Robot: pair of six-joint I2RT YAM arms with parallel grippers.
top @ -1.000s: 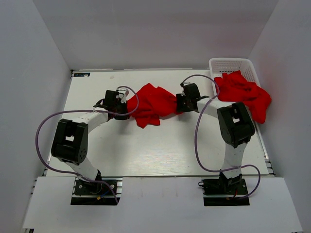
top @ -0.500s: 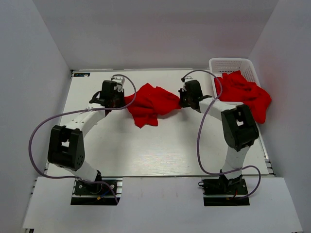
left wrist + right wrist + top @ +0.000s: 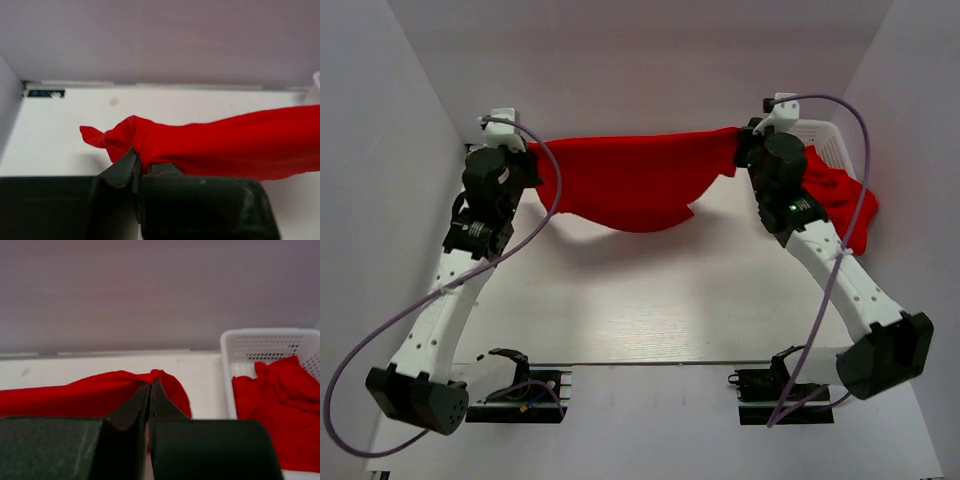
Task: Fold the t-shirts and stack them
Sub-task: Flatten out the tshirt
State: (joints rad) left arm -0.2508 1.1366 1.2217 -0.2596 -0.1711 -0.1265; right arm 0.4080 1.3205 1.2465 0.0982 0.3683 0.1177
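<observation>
My left gripper moves up, then outward and down to the table's far strip next and releases the red t-shirt, because it hangs stretched over bare table.
One red t-shirt hangs stretched in the air between my two raised grippers, above the far half of the table. My left gripper is shut on its left end. In the left wrist view the jaws pinch the cloth, and a small tuft sticks out to the left. My right gripper is shut on the right end; the right wrist view shows the jaws closed on a fold of the cloth. More red t-shirts lie heaped in the basket.
A white lattice basket stands at the far right corner, red cloth spilling over its near side; its rim shows in the right wrist view. The white table lies below the hanging shirt. Grey walls close in on the left, right and back.
Both arms have risen and moved apart, pulling the bunched shirt off the table into a wide hanging span. The right gripper closed on the cloth during this.
</observation>
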